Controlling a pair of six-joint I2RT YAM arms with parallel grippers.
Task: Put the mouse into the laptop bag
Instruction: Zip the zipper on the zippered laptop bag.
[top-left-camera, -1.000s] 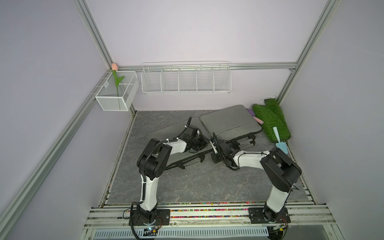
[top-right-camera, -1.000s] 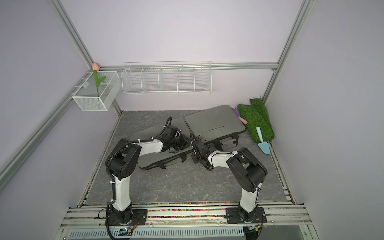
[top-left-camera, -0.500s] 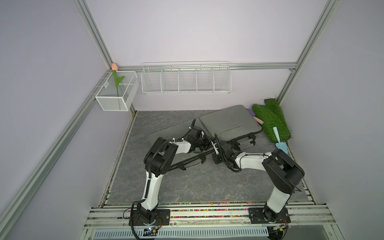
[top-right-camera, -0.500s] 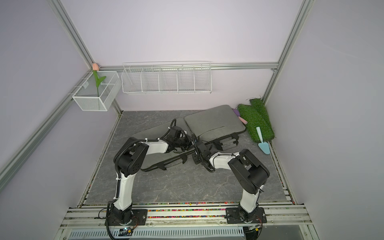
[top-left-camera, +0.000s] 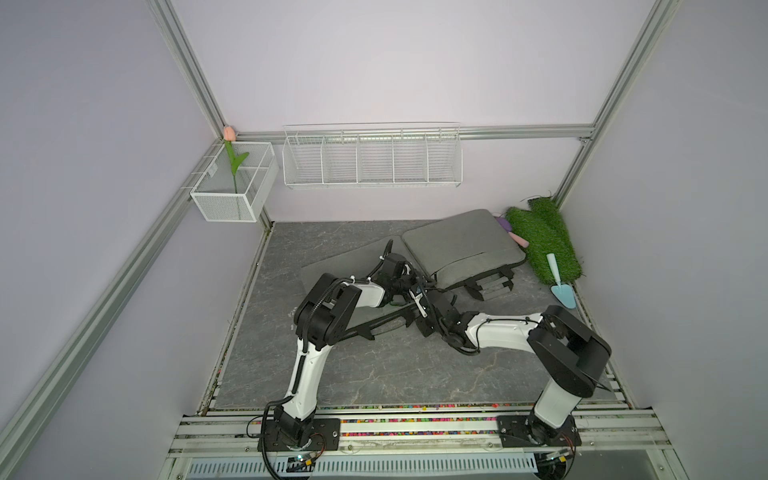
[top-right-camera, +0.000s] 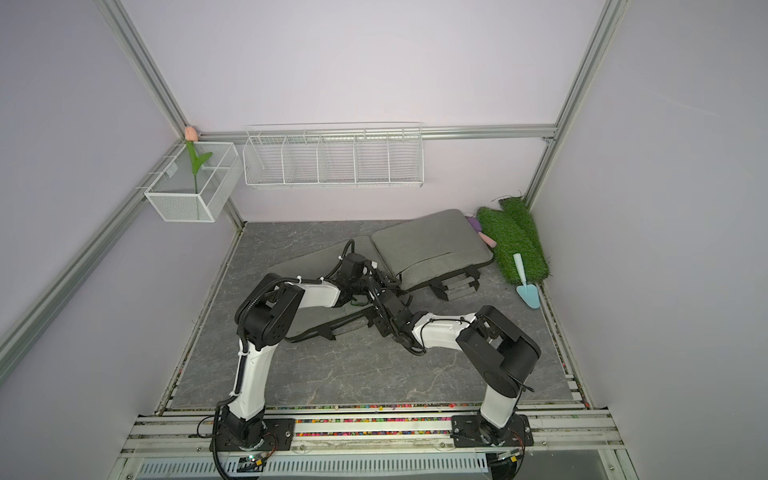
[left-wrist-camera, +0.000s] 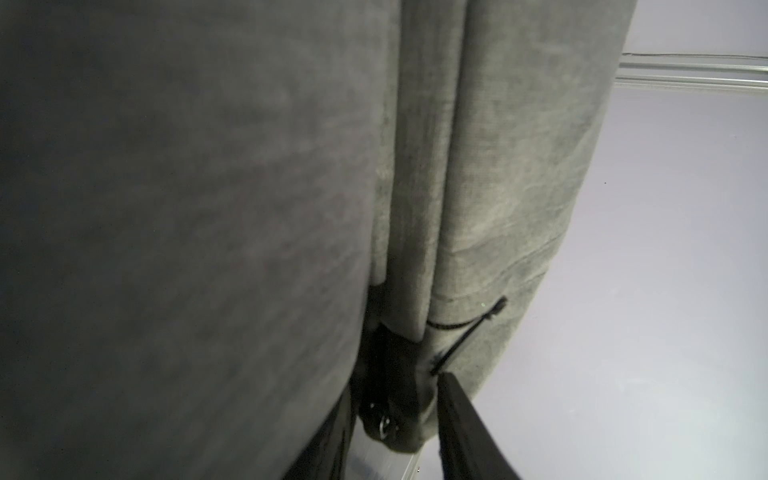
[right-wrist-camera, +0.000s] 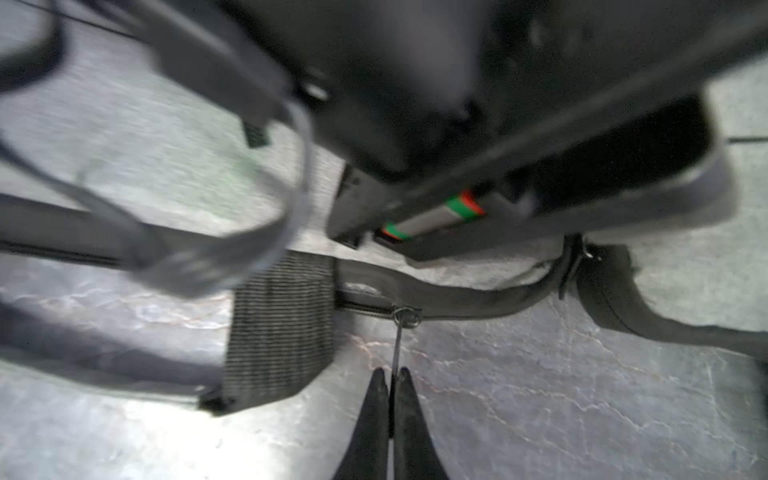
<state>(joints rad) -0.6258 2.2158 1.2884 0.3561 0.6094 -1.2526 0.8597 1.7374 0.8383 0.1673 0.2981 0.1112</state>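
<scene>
The slider is short of the wide black strap (right-wrist-camera: 284, 324) close beside my right gripper, so I should next draw the pull (right-wrist-camera: 399, 340) along the edge toward it and release.
The grey laptop bag (top-left-camera: 457, 241) (top-right-camera: 424, 241) lies opened out on the dark floor mat, its thick half at the back right and a flat half on the left. My left gripper (top-left-camera: 415, 280) (left-wrist-camera: 395, 390) sits at the fold between the halves. Its jaws stand part-way apart on the dark rounded end of the bag's grey fold, with its zipper (left-wrist-camera: 419, 208). Just in front of it, my right gripper (top-left-camera: 420, 305) (right-wrist-camera: 390, 374) is shut on the thin metal zipper pull (right-wrist-camera: 399, 340) at the bag's black edge.
Black bag straps (top-left-camera: 490, 286) (right-wrist-camera: 278, 332) trail on the mat beside both grippers. A green turf roll (top-left-camera: 540, 237) and a light-blue trowel (top-left-camera: 561, 286) lie at the right wall. A white wire rack (top-left-camera: 370, 158) and a mesh basket (top-left-camera: 232, 187) hang on the walls.
My left gripper has only edged right at the fold by the thick half. The right gripper has stayed shut at the bag's edge.
</scene>
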